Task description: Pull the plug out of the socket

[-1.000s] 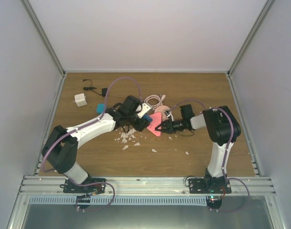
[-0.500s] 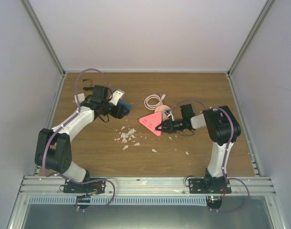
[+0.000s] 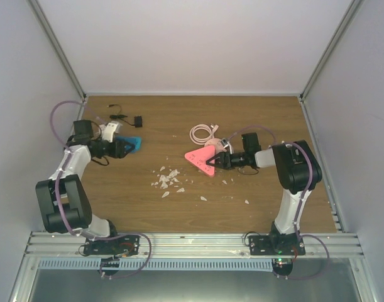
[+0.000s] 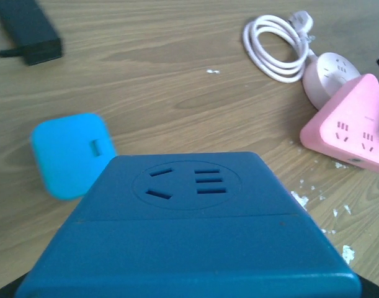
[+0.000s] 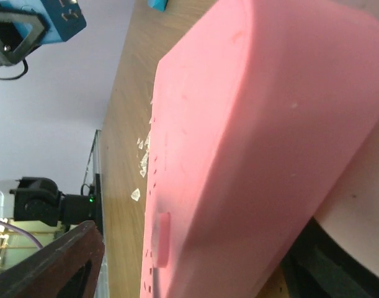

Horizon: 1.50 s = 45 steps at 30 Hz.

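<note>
The plug is hanging over the light blue square, so my left gripper should go down to the left in the top view and release the plug on the tabletop beside the square.
The socket [image 3: 200,157], a salmon-pink triangle, lies flat mid-table; it also shows at the right edge of the left wrist view [image 4: 356,127]. My right gripper [image 3: 212,162] stands open around its right corner. In the right wrist view the socket [image 5: 251,124] fills the frame, and one finger [image 5: 53,261] stands apart from its side. The plug [image 4: 189,217] is a dark blue block with slots on its face. It is held in the air above the left of the table, well away from the socket, with my left gripper [image 3: 120,148] shut on it. The left fingers are hidden behind the block.
A light blue rounded square [image 4: 68,152] lies on the table beside the plug. A black adapter [image 3: 138,119] with its cable and a white adapter [image 3: 107,130] sit at the back left. A coiled white cord [image 3: 203,133] and a round pink disc [image 3: 215,145] lie behind the socket. White crumbs [image 3: 168,179] are scattered mid-table.
My left arm swung from the socket to the far left with the blue plug in its grip. My right gripper opened around the socket, which settled flat.
</note>
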Available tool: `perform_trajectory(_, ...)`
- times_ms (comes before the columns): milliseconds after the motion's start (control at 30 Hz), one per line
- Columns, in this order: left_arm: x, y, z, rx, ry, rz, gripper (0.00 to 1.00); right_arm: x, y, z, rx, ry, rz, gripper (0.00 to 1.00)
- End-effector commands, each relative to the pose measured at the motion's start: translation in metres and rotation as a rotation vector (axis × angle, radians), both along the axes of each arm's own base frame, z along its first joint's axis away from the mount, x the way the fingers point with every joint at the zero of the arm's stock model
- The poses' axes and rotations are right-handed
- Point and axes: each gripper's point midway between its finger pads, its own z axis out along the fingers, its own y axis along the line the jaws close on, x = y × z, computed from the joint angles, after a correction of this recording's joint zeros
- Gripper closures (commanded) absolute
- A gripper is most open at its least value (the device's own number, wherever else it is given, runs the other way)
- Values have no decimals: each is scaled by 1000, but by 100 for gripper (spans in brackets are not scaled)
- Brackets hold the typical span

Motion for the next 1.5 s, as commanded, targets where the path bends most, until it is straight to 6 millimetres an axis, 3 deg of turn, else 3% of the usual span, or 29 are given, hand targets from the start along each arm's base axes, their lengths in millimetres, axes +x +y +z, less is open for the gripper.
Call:
perform_trajectory(0, -7, 32, -3, -56, -12, 13, 81, -7, -25, -62, -206, 80, -93, 18)
perform_trajectory(167, -7, 78, -23, -98, 41, 97, 78, -7, -26, -62, -214, 78, -93, 6)
perform_trajectory(300, -7, 95, -42, -104, 89, 125, 74, -6, -26, -62, -221, 69, -86, 3)
perform_trajectory(800, 7, 109, -74, -149, 184, 148, 64, -6, -25, -63, -215, 72, -76, 4)
perform_trajectory(1200, 9, 126, -89, -112, 250, 217, 25, -7, -24, -64, -206, 81, -72, 6)
perform_trajectory(1467, 9, 147, -93, -91, 277, 282, 18, -8, -24, -63, -202, 80, -69, 8)
